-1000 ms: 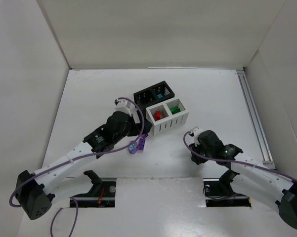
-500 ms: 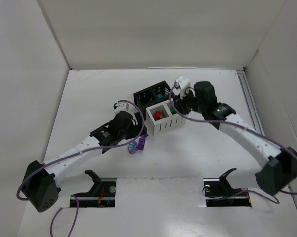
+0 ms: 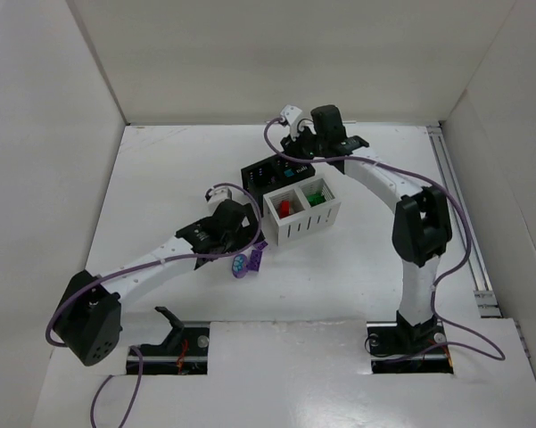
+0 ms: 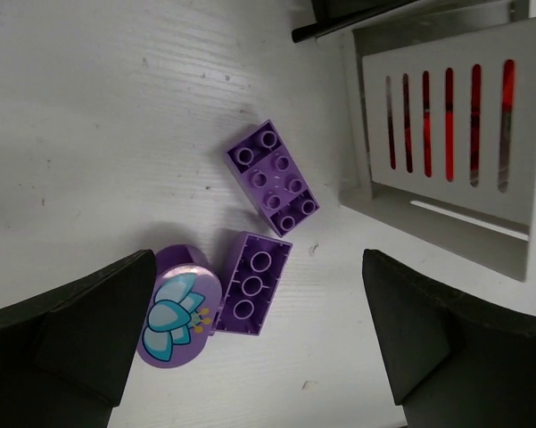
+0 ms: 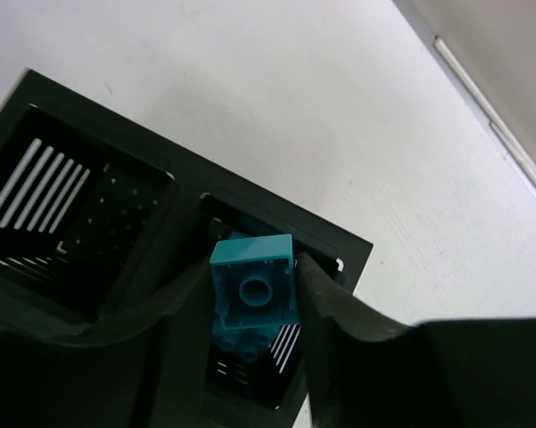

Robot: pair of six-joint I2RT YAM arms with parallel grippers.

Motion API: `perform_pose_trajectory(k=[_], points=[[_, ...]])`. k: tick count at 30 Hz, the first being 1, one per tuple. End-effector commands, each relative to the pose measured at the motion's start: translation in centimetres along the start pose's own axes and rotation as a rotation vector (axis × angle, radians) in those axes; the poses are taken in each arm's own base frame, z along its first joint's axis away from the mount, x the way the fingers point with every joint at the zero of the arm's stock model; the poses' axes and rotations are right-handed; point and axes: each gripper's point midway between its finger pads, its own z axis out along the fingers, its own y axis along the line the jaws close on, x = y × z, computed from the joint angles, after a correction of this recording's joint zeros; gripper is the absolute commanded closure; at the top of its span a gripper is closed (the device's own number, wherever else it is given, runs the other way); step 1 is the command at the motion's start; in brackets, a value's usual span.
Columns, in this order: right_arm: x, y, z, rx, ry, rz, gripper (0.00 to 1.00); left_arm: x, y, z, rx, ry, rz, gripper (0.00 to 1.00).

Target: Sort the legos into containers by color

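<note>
The oval with the flower [image 3: 240, 265] [image 4: 178, 308] is below my left gripper, toward my base, so my left gripper should go down and back until its fingers are on both sides of that piece.
Three purple legos lie on the table beside the white container [image 4: 446, 116]: a studs-up brick [image 4: 273, 176], an upside-down brick [image 4: 252, 283] and an oval with a flower [image 4: 178, 308]. My left gripper [image 4: 259, 343] hangs open above them, fingers wide on either side. My right gripper [image 5: 254, 294] is shut on a teal brick [image 5: 252, 281], held over the right compartment of the black container [image 5: 187, 178], where another teal brick [image 5: 245, 343] lies. In the top view the white container [image 3: 314, 226] holds a red piece [image 3: 284, 207] and a green piece [image 3: 316, 196].
The black container [image 3: 260, 168] and the white one stand side by side mid-table. White walls enclose the table on the left, back and right. A metal rail [image 3: 459, 214] runs along the right side.
My right arm has swung from the near right of the table up and back to above the black container. The left arm has shifted slightly toward the purple legos.
</note>
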Motion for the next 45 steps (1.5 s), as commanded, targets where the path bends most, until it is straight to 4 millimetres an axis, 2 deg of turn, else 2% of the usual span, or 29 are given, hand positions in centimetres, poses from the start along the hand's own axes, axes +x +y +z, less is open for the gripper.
perform_pose_trajectory(k=[1, 3, 4, 5, 8, 12, 15, 17, 18, 20, 22, 23, 25, 27, 30, 34, 38, 43, 45], points=[[-2.9, -1.3, -1.0, 0.027, -0.054, -0.036, 0.52, -1.7, -0.9, 0.2, -0.011, -0.047, -0.045, 0.0], [-3.2, -1.5, -1.4, 0.038, -0.059, -0.038, 0.42, -1.9, -1.3, 0.4, -0.021, -0.04, -0.041, 0.0], [-4.1, -1.6, -2.1, 0.046, -0.077, -0.045, 0.28, -2.1, -1.4, 0.3, -0.021, -0.04, -0.041, 0.0], [-4.7, -1.9, -2.7, 0.065, -0.086, -0.05, 0.24, -1.8, -1.2, 0.6, -0.032, -0.032, -0.038, 0.0], [-5.2, -1.6, -4.5, 0.079, -0.091, -0.062, 0.18, -1.6, -1.1, 0.8, -0.04, -0.026, -0.044, 0.0], [-6.2, -0.8, -8.8, 0.123, -0.134, -0.088, 0.17, -1.2, -0.6, 0.9, -0.057, -0.015, -0.065, 0.0], [-6.3, 0.2, -10.8, 0.138, -0.163, -0.102, 0.14, -0.5, 0.7, 0.6, -0.079, -0.017, -0.086, 0.0], [-4.7, 0.4, -12.8, 0.19, -0.136, -0.085, 0.14, -0.4, 1.2, 0.5, -0.086, -0.029, -0.098, 0.0], [-4.3, 0.5, -13.4, 0.211, -0.136, -0.076, 0.13, -0.2, 1.5, 0.6, -0.094, -0.024, -0.095, 0.04], [-2.5, 1.4, -14.9, 0.231, -0.128, -0.059, 0.13, 0.5, 1.2, 0.6, -0.083, -0.017, -0.069, 0.06], [-1.7, 1.9, -15.7, 0.243, -0.137, -0.05, 0.13, 1.9, 0.4, 0.1, -0.06, 0.011, -0.013, 0.08], [-0.5, 2.6, -16.2, 0.239, -0.127, -0.047, 0.13, 2.7, 0.7, 0.1, -0.066, 0.027, 0.005, 0.08], [0.1, 3.0, -16.8, 0.24, -0.129, -0.048, 0.13, 3.7, 1.7, -0.1, -0.114, 0.035, 0.009, 0.08], [1.2, 3.5, -17.4, 0.246, -0.119, -0.045, 0.13, 5.1, 3.6, 0.0, -0.182, 0.063, 0.002, 0.09], [2.5, 4.1, -17.6, 0.239, -0.105, -0.032, 0.13, 5.9, 5.9, -0.5, -0.267, 0.068, -0.06, 0.12], [3.3, 4.7, -17.7, 0.226, -0.099, -0.03, 0.13, 6.6, 7.7, -1.2, -0.289, 0.042, -0.117, 0.13], [3.6, 5.1, -17.6, 0.209, -0.095, -0.029, 0.13, 5.8, 6.9, -1.1, -0.22, 0.0, -0.13, 0.16], [3.8, 5.3, -17.2, 0.195, -0.091, -0.028, 0.13, 6.0, 6.8, -0.5, -0.201, -0.006, -0.114, 0.26], [4.2, 5.4, -17.1, 0.191, -0.083, -0.025, 0.13, 5.6, 6.7, -0.2, -0.211, -0.021, -0.092, 0.26]])
